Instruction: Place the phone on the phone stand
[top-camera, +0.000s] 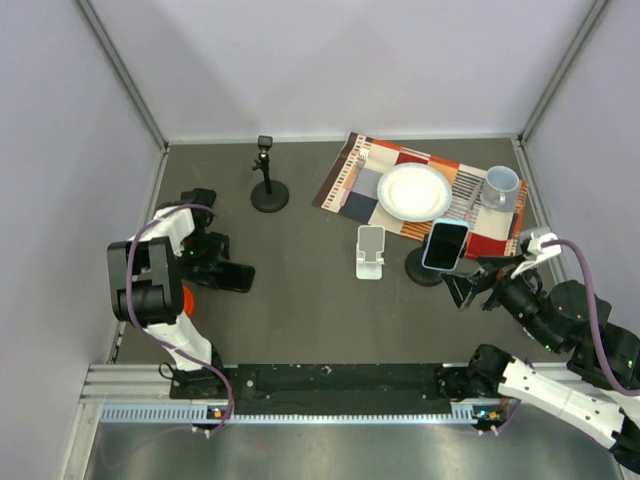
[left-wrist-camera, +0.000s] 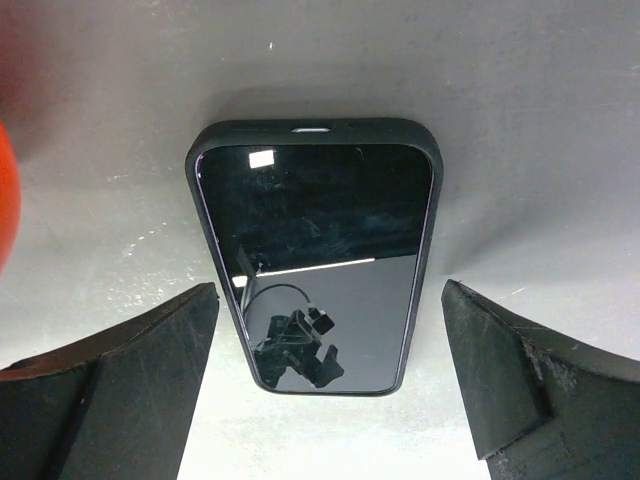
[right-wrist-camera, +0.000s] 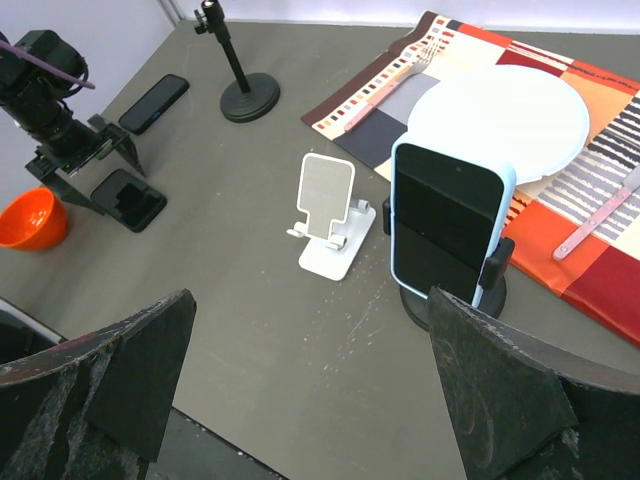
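Note:
I will next move my right gripper to the left in the top view, past the stand toward the phone's far end (top-camera: 244, 279) (right-wrist-camera: 147, 212), because my left gripper has its fingers on both sides of the phone's near end.
A black phone (left-wrist-camera: 315, 265) lies flat, screen up, on the dark table. My left gripper (left-wrist-camera: 330, 290) is open just above it, one finger on each side of its near end, not touching it. In the top view the gripper (top-camera: 232, 277) is at the left of the table, and the right wrist view shows the phone (right-wrist-camera: 130, 200) under it. The white phone stand (top-camera: 371, 252) stands empty mid-table, also seen in the right wrist view (right-wrist-camera: 327, 215). My right gripper (top-camera: 465, 290) is open and empty, right of the stand.
A blue-cased phone (top-camera: 445, 245) sits upright in a black round-based holder. Another dark phone (right-wrist-camera: 155, 103) lies at the back left. A black pole (top-camera: 266, 180), an orange bowl (top-camera: 187, 298), and a placemat (top-camera: 350, 175) with plate (top-camera: 413, 192) and mug (top-camera: 500, 186) are also here.

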